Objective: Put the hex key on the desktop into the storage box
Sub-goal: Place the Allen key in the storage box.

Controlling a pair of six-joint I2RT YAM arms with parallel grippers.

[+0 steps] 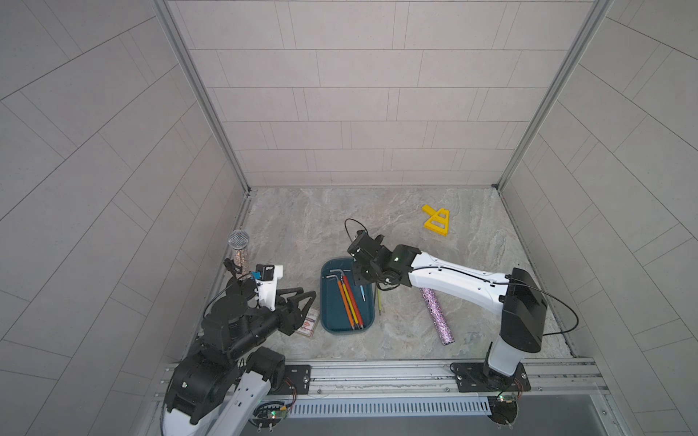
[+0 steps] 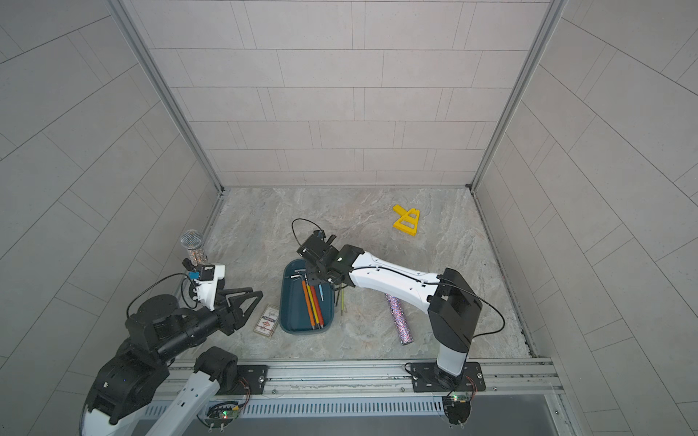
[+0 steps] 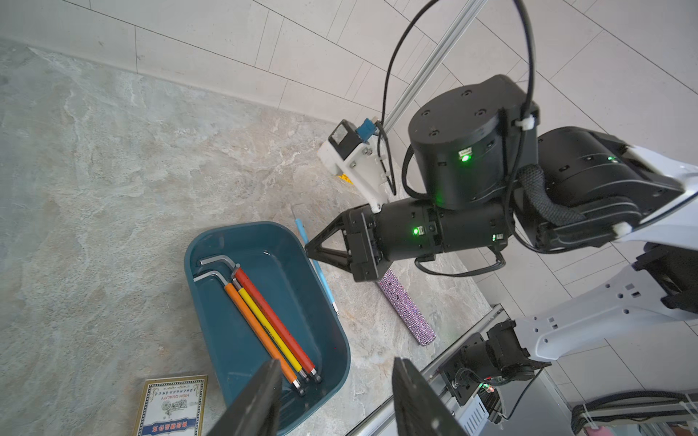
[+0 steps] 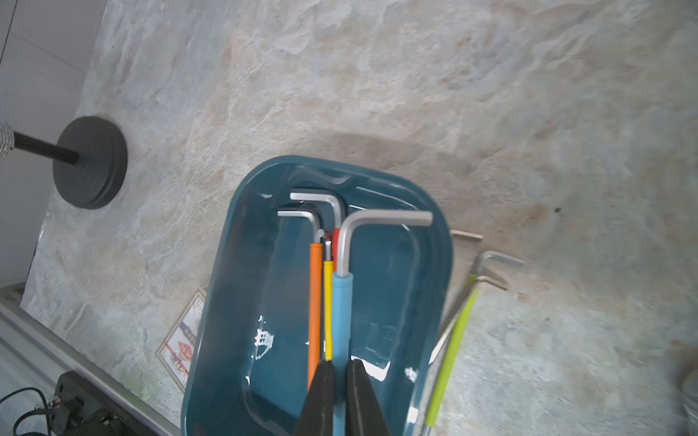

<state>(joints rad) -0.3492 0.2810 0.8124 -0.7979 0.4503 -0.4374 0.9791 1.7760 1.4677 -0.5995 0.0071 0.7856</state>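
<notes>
I will next bring the blue-handled hex key (image 4: 342, 313) down with my right gripper into the empty part of the box below and release it. The box's bottom is bare beside the red-handled hex key.
The dark teal storage box (image 1: 331, 321) (image 4: 272, 302) lies mid-table with orange, yellow and red-handled hex keys (image 1: 349, 305) inside. My right gripper (image 4: 340, 364) (image 1: 359, 282) is shut on a blue-handled hex key (image 4: 342, 313) (image 3: 321, 275), held above the box's right half with its bent end toward the far wall. A green-handled hex key (image 4: 453, 339) (image 1: 379, 302) and bare metal ones (image 4: 487, 264) lie on the desktop just right of the box. My left gripper (image 3: 336, 366) (image 1: 308, 298) hovers open and empty at the box's left side.
A printed card (image 1: 308, 321) lies under the left gripper. A microphone on a stand (image 1: 238, 245) rises at the far left, a glittery purple cylinder (image 1: 438, 317) lies right of the box, and a yellow triangular piece (image 1: 437, 221) sits right of centre near the back wall. A metal rail (image 1: 377, 373) edges the front.
</notes>
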